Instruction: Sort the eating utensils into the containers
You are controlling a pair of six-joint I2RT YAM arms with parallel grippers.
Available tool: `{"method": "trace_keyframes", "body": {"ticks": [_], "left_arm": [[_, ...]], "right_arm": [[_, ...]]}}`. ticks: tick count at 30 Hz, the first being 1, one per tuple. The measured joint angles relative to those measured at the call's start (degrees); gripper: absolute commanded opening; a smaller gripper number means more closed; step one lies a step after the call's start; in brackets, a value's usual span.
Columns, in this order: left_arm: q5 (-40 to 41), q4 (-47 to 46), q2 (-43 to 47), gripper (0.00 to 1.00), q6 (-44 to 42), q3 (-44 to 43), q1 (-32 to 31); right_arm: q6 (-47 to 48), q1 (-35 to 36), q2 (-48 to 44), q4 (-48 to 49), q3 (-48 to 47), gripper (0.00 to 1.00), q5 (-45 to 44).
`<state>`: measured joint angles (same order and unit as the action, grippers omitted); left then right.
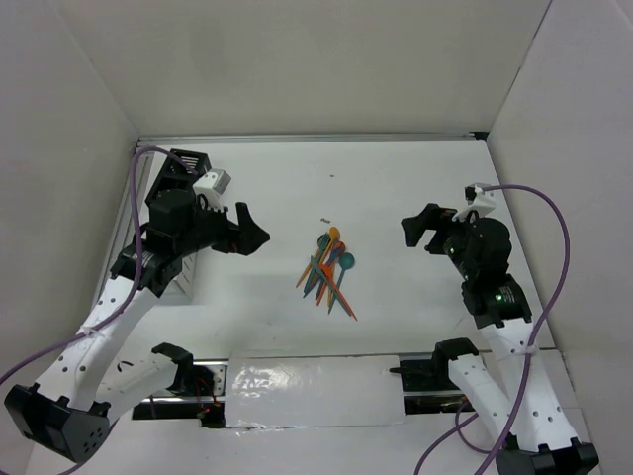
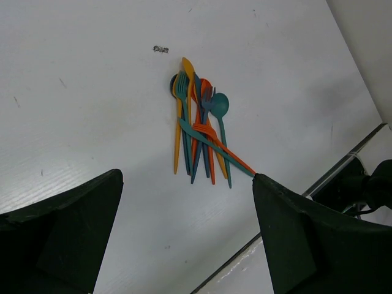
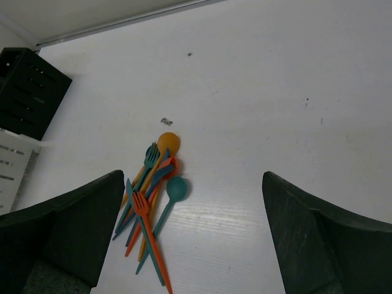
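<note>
The teal knife's blade end [image 1: 315, 262] [image 2: 185, 126] is uncovered on top of the pile, so I need to move my left gripper down and to the right in the top view onto it next.
The eating utensils [image 1: 328, 272] lie in one crossed pile mid-table: orange, teal, dark blue and yellow spoons and forks. The pile also shows in the left wrist view [image 2: 202, 131] and the right wrist view [image 3: 150, 196]. The black container [image 1: 186, 166] stands at the far left, partly hidden by the left arm, with the white container [image 1: 181, 272] just nearer. Both show in the right wrist view, black [image 3: 27, 92] and white [image 3: 11, 165]. My left gripper [image 1: 255, 236] is open and empty, left of the pile. My right gripper [image 1: 419, 232] is open and empty, right of the pile.
White enclosure walls stand on the left, back and right. A shiny taped strip [image 1: 316, 391] runs along the near edge between the arm bases. A small dark scrap [image 1: 324, 220] lies just beyond the pile. Purple cables loop beside both arms.
</note>
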<state>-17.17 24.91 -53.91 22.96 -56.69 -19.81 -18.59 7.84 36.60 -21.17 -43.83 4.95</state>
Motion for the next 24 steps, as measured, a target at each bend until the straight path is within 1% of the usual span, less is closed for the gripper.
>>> {"method": "trace_keyframes", "body": {"ticks": [7, 8, 9, 10, 11, 12, 14, 16, 20, 21, 23, 24], "left_arm": [[0.9, -0.9, 0.7, 1.0, 4.8, 2.9, -0.1], [0.8, -0.9, 0.4, 0.91, 4.9, 3.1, -0.1], [-0.1, -0.9, -0.2, 0.9, 4.7, 3.1, -0.1], [-1.1, -1.1, -1.1, 0.87, 4.7, 3.0, -0.1], [-2.1, -0.8, -2.4, 0.94, 5.2, 2.6, -0.2], [-2.7, -0.4, -4.0, 0.96, 6.6, 2.1, -0.4], [-2.5, 0.2, -8.3, 0.97, 10.7, 0.3, -1.7], [-0.6, -0.1, -12.6, 0.96, 16.5, -0.6, -4.6], [5.6, -0.1, -19.8, 0.9, 26.9, -1.1, -12.1], [7.1, 0.4, -22.7, 0.86, 30.3, -2.1, -13.9], [9.6, 1.9, -28.2, 0.85, 35.4, -4.6, -16.2], [10.8, 3.2, -30.8, 0.81, 38.1, -6.1, -16.9]], "right_arm": [[0.7, 0.0, 1.1, -0.6, 0.0, 1.0, 0.4], [0.7, 0.0, 1.3, -0.5, 0.0, 1.0, 0.5], [0.7, 0.0, 1.7, -0.5, 0.0, 1.0, 0.5], [0.7, 0.0, 2.1, -0.5, 0.0, 1.0, 0.5], [0.6, 0.0, 2.6, -0.5, 0.0, 1.0, 0.5], [0.4, 0.0, 3.2, -0.5, 0.0, 1.0, 0.5], [0.2, 0.0, 4.4, -0.1, 0.0, 1.0, 0.7], [-0.2, 0.0, 5.6, 0.5, 0.3, 1.0, 1.0], [-1.4, 0.0, 6.2, 1.4, 2.0, 1.0, 1.8], [-1.6, 0.0, 6.4, 1.4, 2.3, 1.0, 2.0], [-1.8, 0.0, 6.9, 1.5, 2.6, 1.0, 2.2], [-1.9, 0.0, 7.2, 1.5, 2.6, 1.0, 2.3]]}}
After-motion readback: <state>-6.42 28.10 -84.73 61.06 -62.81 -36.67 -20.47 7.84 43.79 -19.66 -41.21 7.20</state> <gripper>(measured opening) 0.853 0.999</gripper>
